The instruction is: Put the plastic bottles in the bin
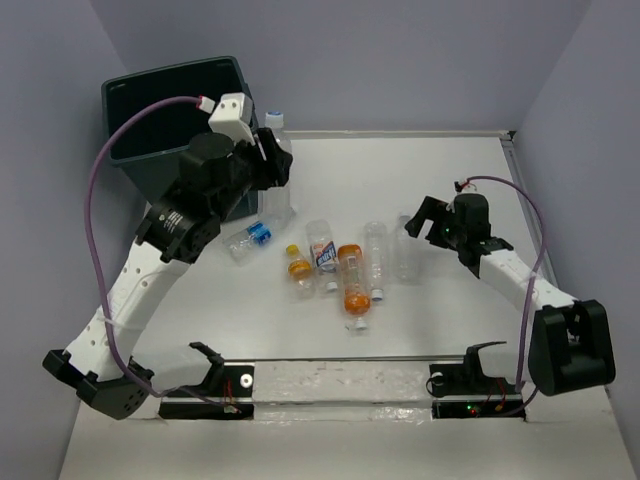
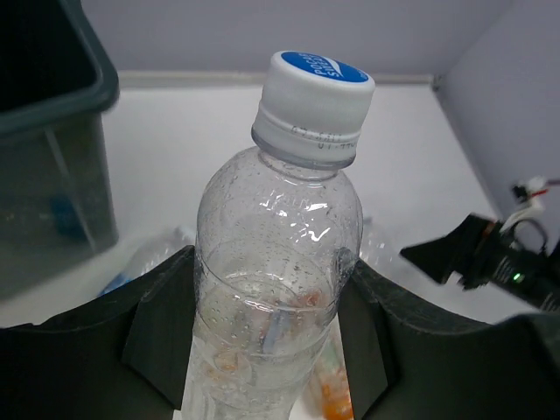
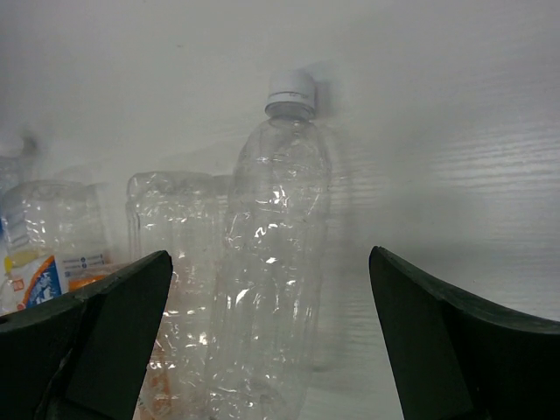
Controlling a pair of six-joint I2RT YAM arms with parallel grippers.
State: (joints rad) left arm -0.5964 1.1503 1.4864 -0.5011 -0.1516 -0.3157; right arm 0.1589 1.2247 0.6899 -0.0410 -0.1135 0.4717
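I need to lift my left gripper outward and to the left in the top view, over the bin's open top [image 1: 185, 82] [image 2: 37, 54], because the bottle is hanging outside the bin's rim.
My left gripper [image 1: 272, 165] is shut on a clear plastic bottle [image 1: 275, 150] with a white-and-blue cap, held upright just right of the dark bin [image 1: 170, 72]. In the left wrist view the black fingers [image 2: 162, 324] press both sides of that bottle [image 2: 280, 219], and the bin [image 2: 52, 166] stands to the left. Several more bottles lie mid-table: a blue-labelled one [image 1: 247, 239], a yellow-capped one [image 1: 298, 268], another labelled one [image 1: 322, 255], an orange-filled one [image 1: 353, 282] and a clear one [image 1: 376, 255]. My right gripper [image 1: 420, 222] hangs open over a clear white-capped bottle [image 3: 271, 227].
Grey walls close the table in at the back and on both sides. A metal rail [image 1: 340, 375] with the arm mounts runs along the near edge. A purple cable [image 1: 95, 230] loops off the left arm beside the bin.
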